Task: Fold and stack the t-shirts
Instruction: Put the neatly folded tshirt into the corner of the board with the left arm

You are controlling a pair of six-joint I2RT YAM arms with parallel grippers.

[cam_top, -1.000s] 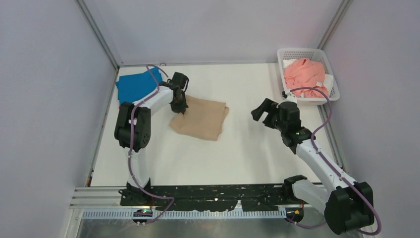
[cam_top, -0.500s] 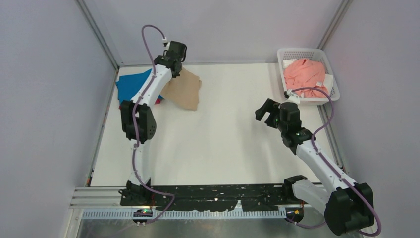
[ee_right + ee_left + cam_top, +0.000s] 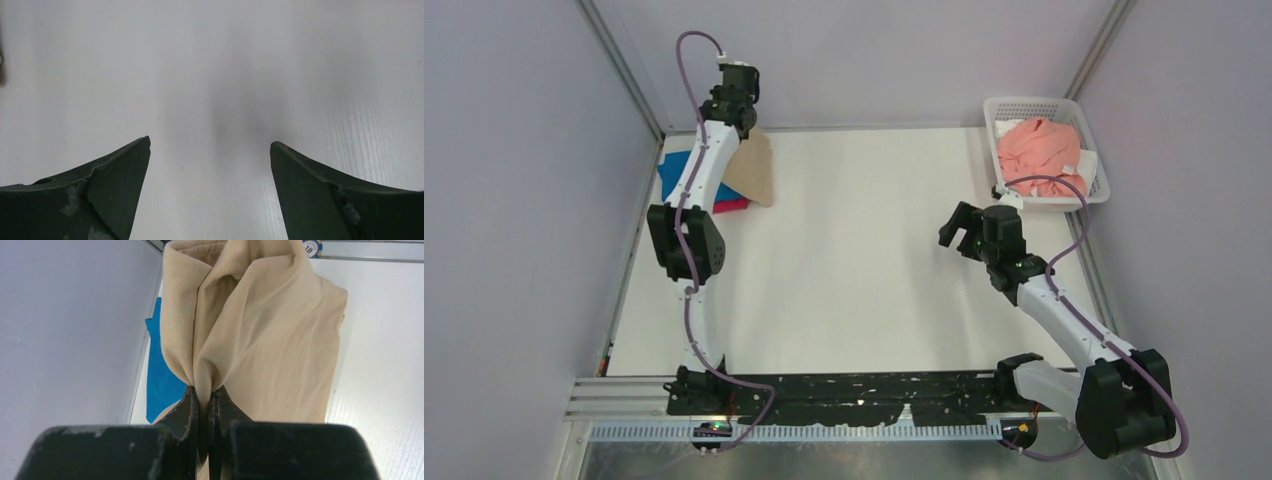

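Next, my left gripper carries the tan-beige t-shirt (image 3: 755,172) to the left in the top view, over the stack, since it hangs past the blue t-shirt's edge.
My left gripper (image 3: 732,122) is raised at the far left and shut on the folded tan-beige t-shirt (image 3: 755,172), which hangs from it over the stack. In the left wrist view the jaws (image 3: 206,390) pinch a bunched fold of the tan shirt (image 3: 270,340). Under it lies the folded bright blue t-shirt (image 3: 676,172) on the magenta-red t-shirt (image 3: 732,206), of which only an edge shows. The blue one also shows in the left wrist view (image 3: 162,380). The salmon pink t-shirt (image 3: 1039,148) lies crumpled in the basket. My right gripper (image 3: 957,228) is open and empty above the bare table (image 3: 210,145).
A white mesh basket (image 3: 1096,170) stands at the far right corner, with some white cloth (image 3: 1007,128) beside the pink shirt. Grey walls and metal frame posts close in the table on the left, back and right.
My left gripper lifted the tan t-shirt off the table's middle and carried it left and back, over the blue and red stack. The right arm barely moved.
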